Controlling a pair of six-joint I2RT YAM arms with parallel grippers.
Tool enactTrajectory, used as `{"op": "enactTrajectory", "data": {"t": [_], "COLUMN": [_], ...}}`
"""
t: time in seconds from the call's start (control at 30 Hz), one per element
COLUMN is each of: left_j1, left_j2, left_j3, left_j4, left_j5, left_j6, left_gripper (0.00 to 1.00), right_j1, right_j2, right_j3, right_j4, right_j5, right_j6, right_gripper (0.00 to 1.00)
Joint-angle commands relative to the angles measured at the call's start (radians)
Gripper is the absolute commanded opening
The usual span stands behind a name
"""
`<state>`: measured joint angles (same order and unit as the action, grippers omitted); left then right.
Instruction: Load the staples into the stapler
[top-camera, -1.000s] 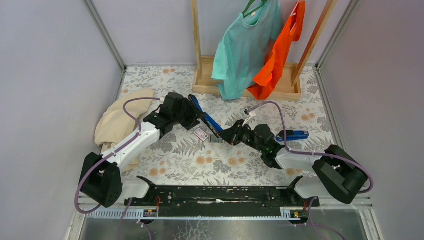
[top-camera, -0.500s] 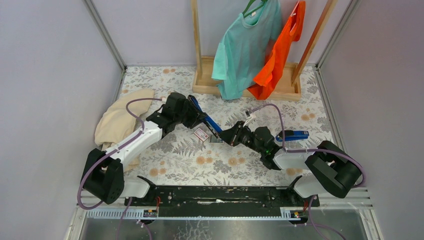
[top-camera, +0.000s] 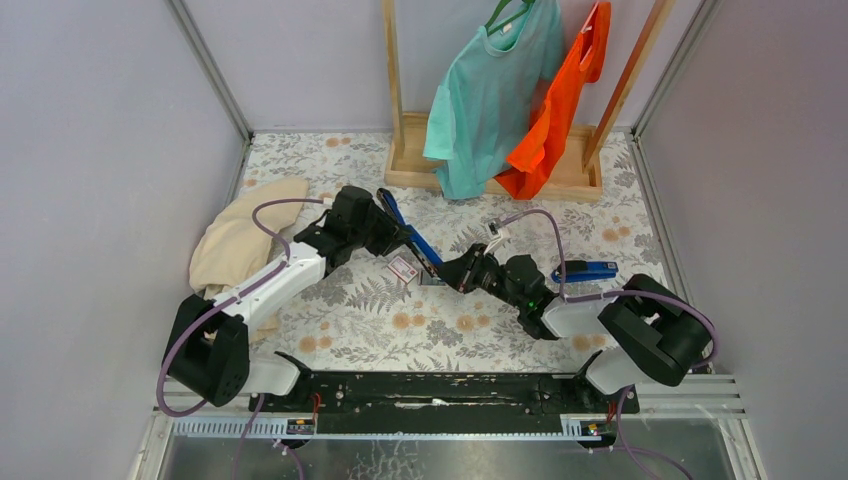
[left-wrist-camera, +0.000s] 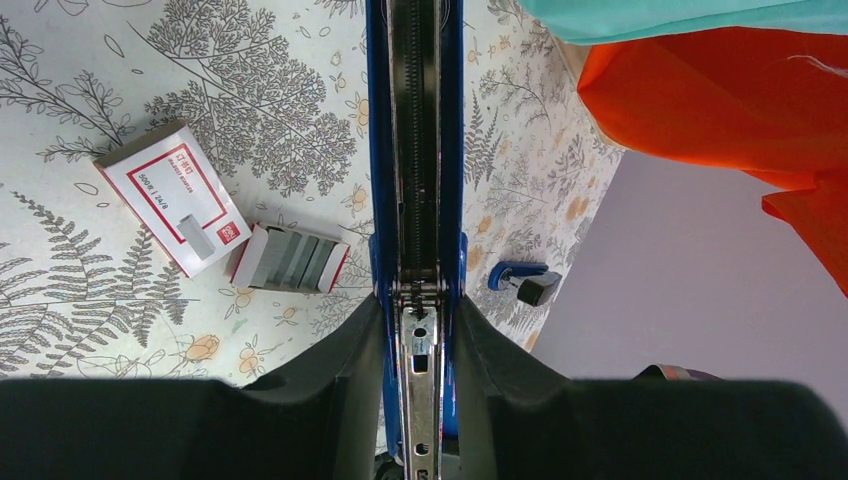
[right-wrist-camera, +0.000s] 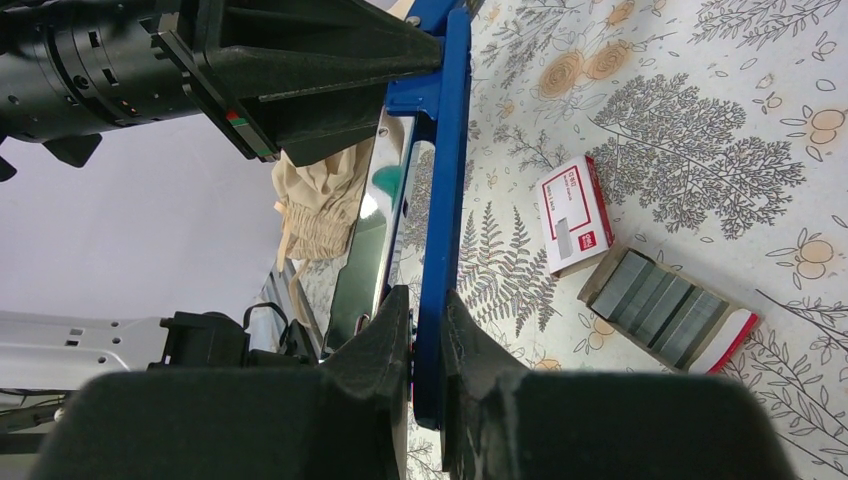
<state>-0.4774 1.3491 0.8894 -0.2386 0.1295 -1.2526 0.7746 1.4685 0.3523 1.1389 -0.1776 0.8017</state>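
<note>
My left gripper swings the opened stapler toward the beige cloth next and lowers it flat on the bare table between the cloth and the staple box.
A blue stapler (top-camera: 410, 238) is held off the table between both grippers, opened out. My left gripper (top-camera: 388, 232) is shut on its base end; the left wrist view shows the blue body and metal rail (left-wrist-camera: 418, 200) clamped between the fingers (left-wrist-camera: 345, 350). My right gripper (top-camera: 452, 272) is shut on the blue top arm (right-wrist-camera: 445, 200), with the shiny magazine beside it. The staples (left-wrist-camera: 293, 260), a silvery-grey block, lie in an open red-and-white tray on the table below; they also show in the right wrist view (right-wrist-camera: 660, 305) and the top view (top-camera: 432, 280).
A red-and-white staple box (top-camera: 402, 268) lies beside the tray. A second blue stapler (top-camera: 585, 271) lies at the right. A beige cloth (top-camera: 240, 245) is at the left. A wooden rack (top-camera: 490, 170) with a teal and an orange shirt stands at the back.
The right arm has crept a little to the left. Both grippers keep their hold on the stapler, which has barely moved.
</note>
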Motion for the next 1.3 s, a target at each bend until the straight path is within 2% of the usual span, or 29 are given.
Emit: {"op": "enactTrajectory", "data": {"t": [0.0,0.07,0.23,0.4,0.57,0.73,0.97,1.17,1.27], "left_j1": [-0.008,-0.007,0.019,0.077,0.109,0.126,0.143,0.158,0.170], "left_j2": [0.005,0.008,0.007,0.027,0.052,0.123,0.316,0.413,0.463], "left_j3": [-0.010,-0.005,0.019,0.073,0.122,0.170,0.312,0.344,0.339], "left_j4": [0.039,0.022,-0.046,-0.157,-0.260,-0.315,-0.431,-0.453,-0.418], "left_j5": [-0.013,-0.030,-0.095,-0.181,-0.284,-0.328,-0.348,-0.356,-0.305], "left_j6": [0.011,0.021,0.069,0.163,0.280,0.411,0.595,0.675,0.680], "left_gripper": [0.04,0.00,0.00,0.00,0.00,0.00,0.00,0.00,0.02], "right_j1": [0.018,0.018,0.018,0.018,0.018,0.018,0.018,0.018,0.017], "right_j2": [0.012,0.023,0.039,0.036,0.001,-0.089,-0.283,-0.441,-0.487], "right_j3": [0.031,0.028,0.014,-0.006,-0.016,-0.023,0.018,0.004,-0.006], "right_j4": [0.207,0.218,0.234,0.233,0.155,-0.017,-0.443,-0.642,-0.706], "right_j5": [-0.011,-0.010,-0.010,-0.010,-0.010,0.039,0.183,0.334,0.405], "right_j6": [0.019,0.023,0.030,0.033,0.009,-0.063,-0.242,-0.347,-0.381], "right_gripper": [0.03,0.12,0.29,0.41,0.48,0.56,0.68,0.75,0.78]}}
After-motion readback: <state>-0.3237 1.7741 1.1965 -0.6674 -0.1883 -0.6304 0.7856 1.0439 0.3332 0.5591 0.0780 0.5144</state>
